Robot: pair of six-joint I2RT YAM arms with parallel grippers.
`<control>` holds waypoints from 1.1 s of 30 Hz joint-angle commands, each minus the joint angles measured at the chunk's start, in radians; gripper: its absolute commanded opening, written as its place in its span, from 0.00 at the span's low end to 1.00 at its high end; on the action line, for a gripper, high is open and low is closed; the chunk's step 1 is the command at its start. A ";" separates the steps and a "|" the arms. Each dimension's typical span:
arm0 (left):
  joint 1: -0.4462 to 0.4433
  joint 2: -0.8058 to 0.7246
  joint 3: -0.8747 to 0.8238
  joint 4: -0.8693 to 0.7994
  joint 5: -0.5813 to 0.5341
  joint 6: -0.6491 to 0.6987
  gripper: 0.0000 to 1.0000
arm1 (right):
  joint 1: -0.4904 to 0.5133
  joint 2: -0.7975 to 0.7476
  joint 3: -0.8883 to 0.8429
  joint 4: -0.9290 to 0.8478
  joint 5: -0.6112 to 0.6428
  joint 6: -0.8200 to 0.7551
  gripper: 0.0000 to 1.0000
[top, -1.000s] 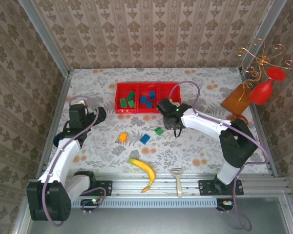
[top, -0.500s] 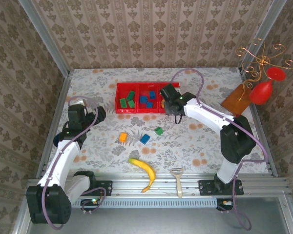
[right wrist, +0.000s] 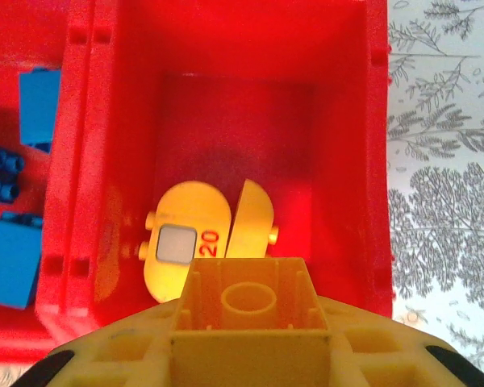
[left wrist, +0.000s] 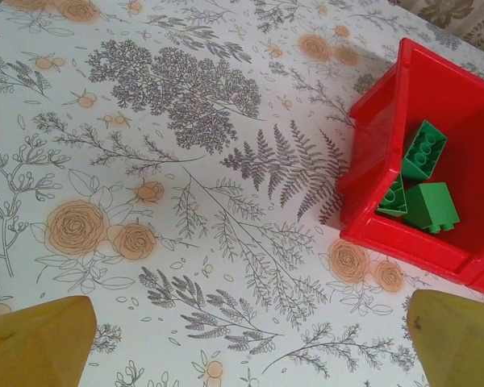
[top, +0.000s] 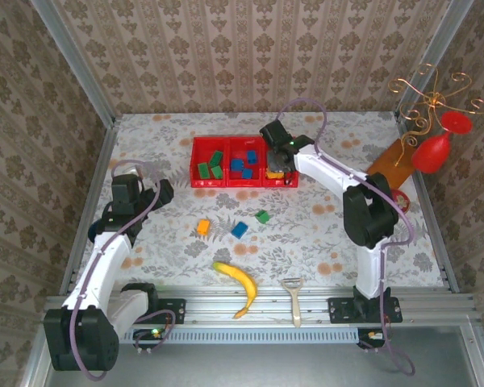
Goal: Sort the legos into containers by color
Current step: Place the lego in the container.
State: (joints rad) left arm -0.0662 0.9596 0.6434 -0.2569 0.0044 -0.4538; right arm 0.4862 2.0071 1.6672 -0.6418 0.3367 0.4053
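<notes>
The right gripper will next shift outward and release the orange lego over the clear spot on the compartment's bare far bottom, which lies below and outward of the fingertips.
The red tray (top: 226, 184) sits at the middle back of the table. Its left compartment holds green legos (top: 214, 165) and its middle one holds blue legos (top: 242, 165). My right gripper (top: 276, 161) hangs over the right compartment, shut on an orange lego (right wrist: 250, 302) whose hollow underside faces the camera. Below it in that compartment lie two rounded orange pieces (right wrist: 185, 242), one marked 20. An orange lego (top: 202, 227), a blue lego (top: 239, 230) and a green lego (top: 262, 216) lie loose on the table. My left gripper (top: 157, 193) stands open left of the tray (left wrist: 371, 161), nothing between its fingertips (left wrist: 36, 343).
A yellow banana (top: 238, 285) and a peeler (top: 294, 297) lie near the front rail. A red goblet ornament (top: 436, 145) and a wire stand occupy the back right corner. Patterned walls close in the table on three sides.
My right gripper has carried the orange lego from the table in front of the tray up and back over the right compartment. The left arm has not moved.
</notes>
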 commanded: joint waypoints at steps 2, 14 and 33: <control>0.009 -0.019 0.016 -0.024 0.009 -0.001 1.00 | -0.018 0.080 0.094 -0.003 0.018 -0.057 0.20; 0.012 -0.028 0.019 -0.058 0.031 0.010 1.00 | -0.029 0.202 0.244 -0.034 0.057 -0.093 0.38; -0.054 -0.034 0.021 -0.168 0.044 0.020 1.00 | -0.026 0.044 0.132 -0.019 0.044 -0.079 0.55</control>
State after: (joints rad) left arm -0.0956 0.9466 0.6437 -0.3759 0.0528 -0.4526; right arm 0.4625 2.1323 1.8267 -0.6540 0.3683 0.3145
